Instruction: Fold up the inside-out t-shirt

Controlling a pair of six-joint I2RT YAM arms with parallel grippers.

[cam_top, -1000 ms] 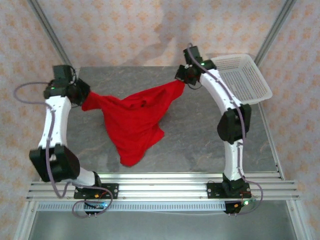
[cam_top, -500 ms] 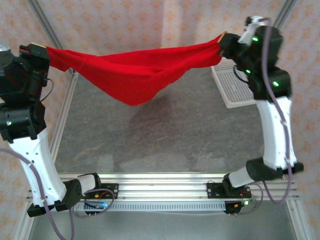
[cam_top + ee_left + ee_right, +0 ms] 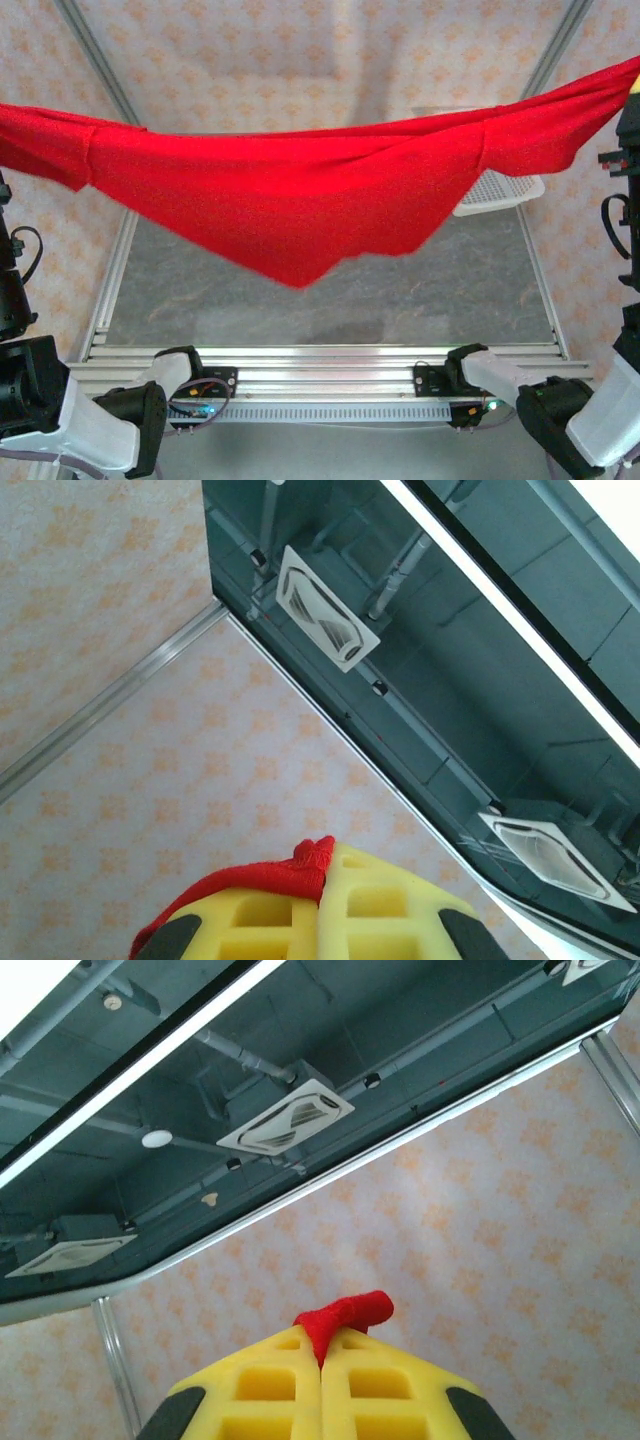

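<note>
The left gripper swings the bunched red edge outward and down toward the grey table next and releases it in mid-air, because the t-shirt [image 3: 300, 200] still hangs above the table.
The inside-out t-shirt [image 3: 300, 200] is bright red and hangs stretched in the air across the whole top view, high above the table, sagging to a point in the middle. My left gripper [image 3: 326, 858] points up at the ceiling, its yellow fingers [image 3: 260, 915] shut on a bunched red edge of the t-shirt [image 3: 300, 865]. My right gripper [image 3: 322, 1348] also points up, shut on a small red tuft of the t-shirt [image 3: 347, 1312] that sticks out past its tips. The shirt's two ends run off the left and right edges of the top view.
A white mesh basket [image 3: 500, 192] stands at the table's back right, partly behind the hanging shirt. The grey table [image 3: 330, 300] lies below, with the aluminium rail [image 3: 320, 372] and arm bases at its near edge. The arms' links rise at both sides.
Both arms have risen and spread apart, lifting the shirt off the table and pulling it wide and high toward the camera. Both grips have stayed shut.
</note>
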